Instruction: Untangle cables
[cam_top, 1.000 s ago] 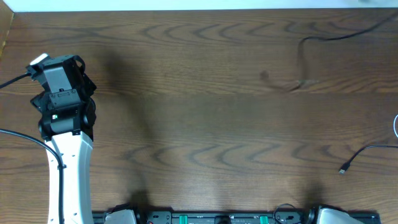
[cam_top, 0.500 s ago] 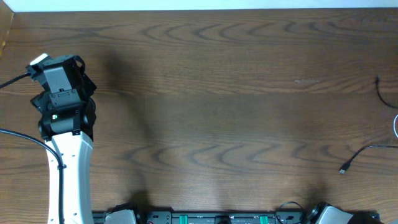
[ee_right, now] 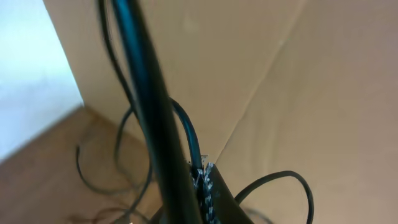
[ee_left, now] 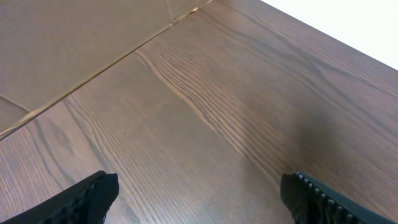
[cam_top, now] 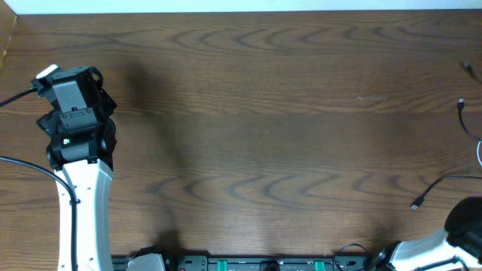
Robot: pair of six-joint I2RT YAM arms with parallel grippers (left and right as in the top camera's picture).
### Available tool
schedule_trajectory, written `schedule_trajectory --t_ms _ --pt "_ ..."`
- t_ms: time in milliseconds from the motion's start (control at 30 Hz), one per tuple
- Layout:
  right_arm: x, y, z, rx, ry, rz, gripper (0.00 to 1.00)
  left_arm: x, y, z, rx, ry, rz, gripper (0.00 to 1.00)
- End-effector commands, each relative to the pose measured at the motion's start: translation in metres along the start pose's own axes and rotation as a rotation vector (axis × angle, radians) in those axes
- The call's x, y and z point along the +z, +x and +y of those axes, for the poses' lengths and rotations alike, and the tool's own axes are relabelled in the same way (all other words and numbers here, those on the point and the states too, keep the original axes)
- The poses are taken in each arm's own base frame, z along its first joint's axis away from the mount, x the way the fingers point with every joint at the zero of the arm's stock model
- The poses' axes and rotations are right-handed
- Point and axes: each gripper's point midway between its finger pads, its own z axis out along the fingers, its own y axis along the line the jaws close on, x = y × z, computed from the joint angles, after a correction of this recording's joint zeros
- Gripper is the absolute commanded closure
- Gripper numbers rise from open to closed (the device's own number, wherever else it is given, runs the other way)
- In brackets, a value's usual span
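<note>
The looped cables on the table are below my right gripper's fingers, so the gripper will next move down toward them and let go of the black cable (ee_right: 185, 134) there.
In the right wrist view my right gripper (ee_right: 203, 182) is shut on the black cable (ee_right: 185, 134), which rises from the jaws and loops down to the table. In the overhead view only that arm's body (cam_top: 461, 229) shows at the bottom right. Stretches of black cable lie at the table's right edge, one with a plug end (cam_top: 415, 204) and one higher up (cam_top: 465, 113). A sliver of the white cable (cam_top: 480, 154) shows at the right edge. My left gripper (ee_left: 202, 199) is open and empty above bare wood at the far left (cam_top: 69, 79).
A cardboard wall (ee_right: 305, 87) stands close behind the right gripper. Another cardboard sheet (ee_left: 68, 43) borders the table by the left gripper. The wooden table (cam_top: 256, 135) spans the overhead view. The arms' bases sit along the front edge (cam_top: 263, 263).
The black cable that lay across the upper right of the table has been dragged off to the right edge. My right arm has come into the overhead view at the bottom right. The left arm is still.
</note>
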Motion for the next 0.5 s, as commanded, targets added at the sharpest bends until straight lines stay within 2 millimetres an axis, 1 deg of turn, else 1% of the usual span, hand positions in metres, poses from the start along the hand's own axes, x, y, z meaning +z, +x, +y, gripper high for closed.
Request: schedule_trajectory --t_ms 0,67,200,367,467 --pt "0.002 -0.002 -0.005 0.034 -0.002 -0.004 0.99 -0.001 -0.005 0.000 -0.020 0.000 -0.011 0.11" --pt "0.003 -0.002 -0.003 0.035 -0.018 -0.002 0.99 -0.001 -0.005 0.000 -0.020 0.000 -0.011 0.11" --pt "0.004 -0.003 -0.007 0.040 -0.015 -0.004 0.99 -0.001 -0.005 0.000 -0.020 0.000 -0.011 0.12" --pt "0.009 -0.001 -0.007 0.048 -0.054 0.004 0.99 -0.001 -0.005 0.000 -0.020 0.000 -0.011 0.11" --pt "0.019 0.007 -0.005 0.051 -0.058 0.027 0.99 -0.001 -0.005 0.000 -0.020 0.000 -0.011 0.12"
